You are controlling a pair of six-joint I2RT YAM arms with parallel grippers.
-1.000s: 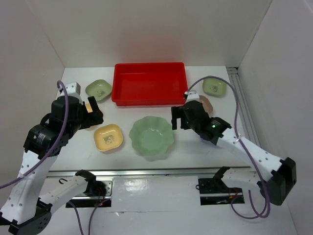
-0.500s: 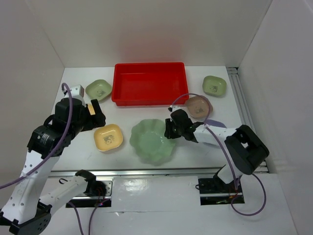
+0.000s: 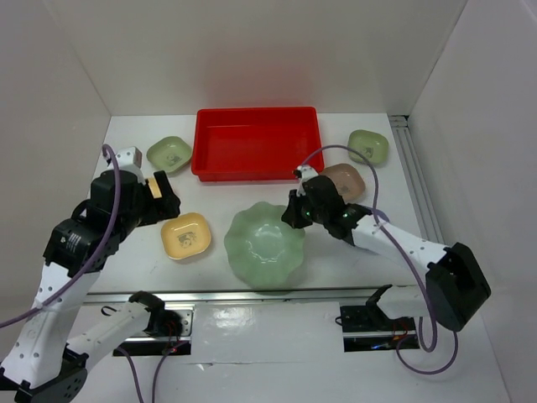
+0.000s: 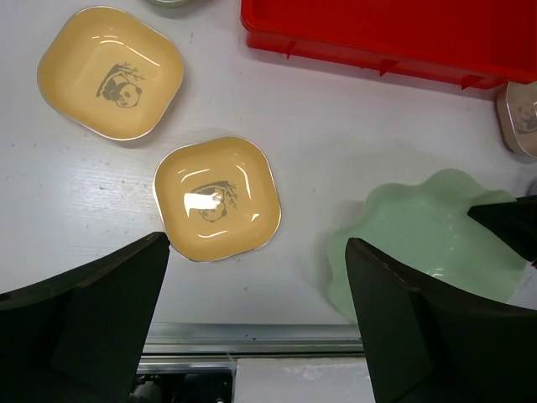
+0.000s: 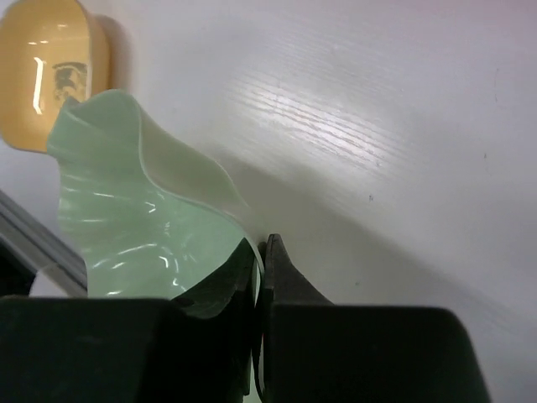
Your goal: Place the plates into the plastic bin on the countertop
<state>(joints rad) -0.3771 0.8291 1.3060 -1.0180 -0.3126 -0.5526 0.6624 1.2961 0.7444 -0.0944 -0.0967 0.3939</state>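
Note:
My right gripper next moves the already lifted plate [image 3: 263,246] outward, then lowers and releases it inside the empty red bin [image 3: 258,143], as that lies outward.
My right gripper [image 3: 295,213] is shut on the right rim of the large pale-green scalloped plate [image 3: 263,246]. The plate is tilted, with its gripped side raised off the white countertop [image 3: 336,260]. In the right wrist view the right gripper [image 5: 264,252] pinches the thin rim of the plate [image 5: 143,210]. The red plastic bin [image 3: 256,143] lies empty behind it. My left gripper [image 4: 256,243] hangs open above a yellow dish [image 4: 216,198], with a second yellow dish [image 4: 111,71] beyond. In the top view the left gripper [image 3: 164,201] is left of the yellow dish [image 3: 186,236].
A green dish [image 3: 170,153] lies left of the bin and another green dish [image 3: 368,146] right of it. A tan dish [image 3: 346,179] sits just behind my right arm. White walls close in three sides, and a metal rail [image 3: 252,295] runs along the near edge.
The right gripper dropped to the big green plate's right rim, shut on it and tipped that side up. The plate shifted toward the near edge. The left arm barely moved.

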